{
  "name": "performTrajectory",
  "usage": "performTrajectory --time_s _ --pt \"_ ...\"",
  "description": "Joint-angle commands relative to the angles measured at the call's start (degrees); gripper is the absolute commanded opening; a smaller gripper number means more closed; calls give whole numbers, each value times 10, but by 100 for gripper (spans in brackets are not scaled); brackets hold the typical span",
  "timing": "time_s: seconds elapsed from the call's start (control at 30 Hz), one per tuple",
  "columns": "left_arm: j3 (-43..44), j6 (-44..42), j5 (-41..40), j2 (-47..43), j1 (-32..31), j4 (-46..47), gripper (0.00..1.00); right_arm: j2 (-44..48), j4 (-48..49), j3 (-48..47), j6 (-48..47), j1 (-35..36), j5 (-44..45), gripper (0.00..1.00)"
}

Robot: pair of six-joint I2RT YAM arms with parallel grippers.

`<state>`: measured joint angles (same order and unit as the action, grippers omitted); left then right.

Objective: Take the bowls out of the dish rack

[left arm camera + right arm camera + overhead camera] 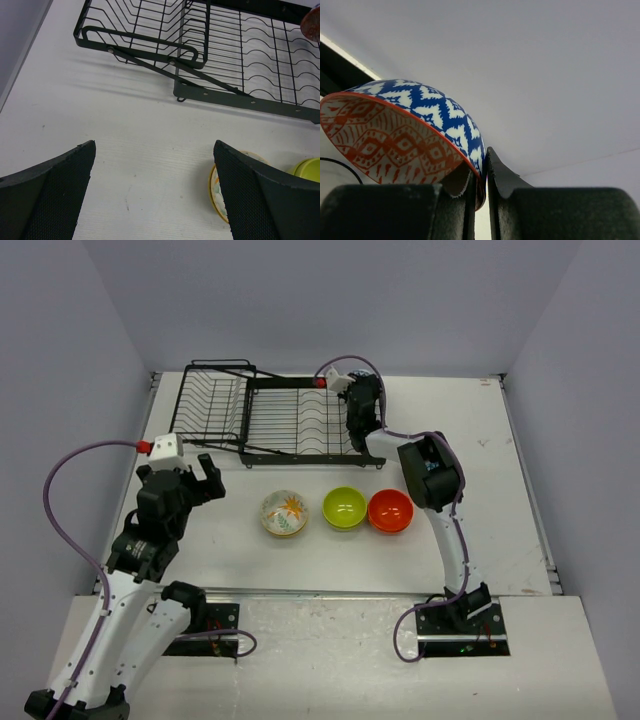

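My right gripper is to swing back and to the right in the top view next, then go down beside the orange-red bowl [390, 511] and release. Unloaded bowls stand there.
The black wire dish rack [270, 415] stands at the back of the table. My right gripper [357, 408] is at the rack's right end; in the right wrist view it [481, 170] is shut on the rim of a bowl [405, 130] that is blue and white outside and orange-red patterned inside. On the table in front of the rack sit a floral cream bowl [284, 513], a lime green bowl [344, 507] and an orange-red bowl [390, 511]. My left gripper [195, 480] hangs open over bare table [155, 170], left of the floral bowl [216, 187].
The rack's smaller basket section [150, 30] and its cross brace lie just ahead of the left gripper. The lime green bowl [307, 167] shows at that view's right edge. Grey walls close in the table on three sides.
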<state>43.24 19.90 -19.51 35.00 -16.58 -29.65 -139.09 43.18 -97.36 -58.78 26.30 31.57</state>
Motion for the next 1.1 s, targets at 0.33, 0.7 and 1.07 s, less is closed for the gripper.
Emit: performTrajectory --time_s 0.33,0.7,1.07 --pt "5 -9 3 -6 3 17 100 159 76 58 82 10 9 0" --pt "4 -9 7 -6 9 19 100 454 -519 95 694 -128 -214 0" --pt "12 -3 -11 14 13 8 100 618 -643 325 855 -295 -376 0"
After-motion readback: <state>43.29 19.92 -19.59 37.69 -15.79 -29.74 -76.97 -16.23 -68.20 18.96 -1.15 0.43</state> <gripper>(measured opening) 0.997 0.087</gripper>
